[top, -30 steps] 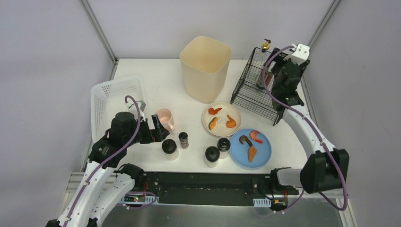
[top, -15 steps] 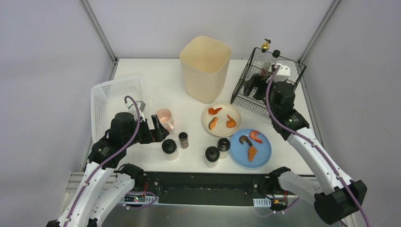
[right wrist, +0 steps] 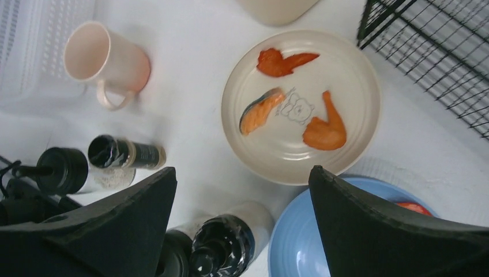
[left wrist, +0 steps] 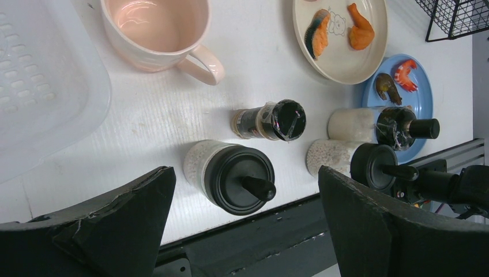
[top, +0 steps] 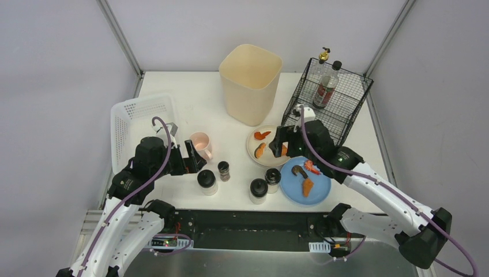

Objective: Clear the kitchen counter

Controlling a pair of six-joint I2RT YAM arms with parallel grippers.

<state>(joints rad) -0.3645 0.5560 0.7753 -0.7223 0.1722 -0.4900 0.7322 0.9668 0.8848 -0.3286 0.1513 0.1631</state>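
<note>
My right gripper moves back and down to the grinder beside the blue plate (top: 320,186) next and brings the open fingers around the grinder's black lid (top: 273,175).
The white kitchen counter (top: 196,98) holds a cream plate (top: 270,156) with three food pieces, a blue plate (top: 320,186) with food, a pink mug (top: 200,142), a small spice jar (top: 224,170) and three black-lidded grinders (top: 207,182). My left gripper (top: 193,157) is open and empty, hovering above the nearest grinder (left wrist: 236,176), with the mug (left wrist: 155,29) beyond it. My right gripper (top: 281,144) is open and empty above the cream plate (right wrist: 300,150), with two grinders at the lower edge of its wrist view.
A white perforated basket (top: 132,118) sits at the left. A tall cream bin (top: 249,83) stands at the back middle. A black wire rack (top: 349,112) at the back right holds two bottles (top: 326,86). The metal front edge (top: 242,222) runs just in front of the grinders.
My right arm has left the wire rack and swung forward and left to above the cream plate. The dark bottle stays standing in the rack. The left arm has not moved.
</note>
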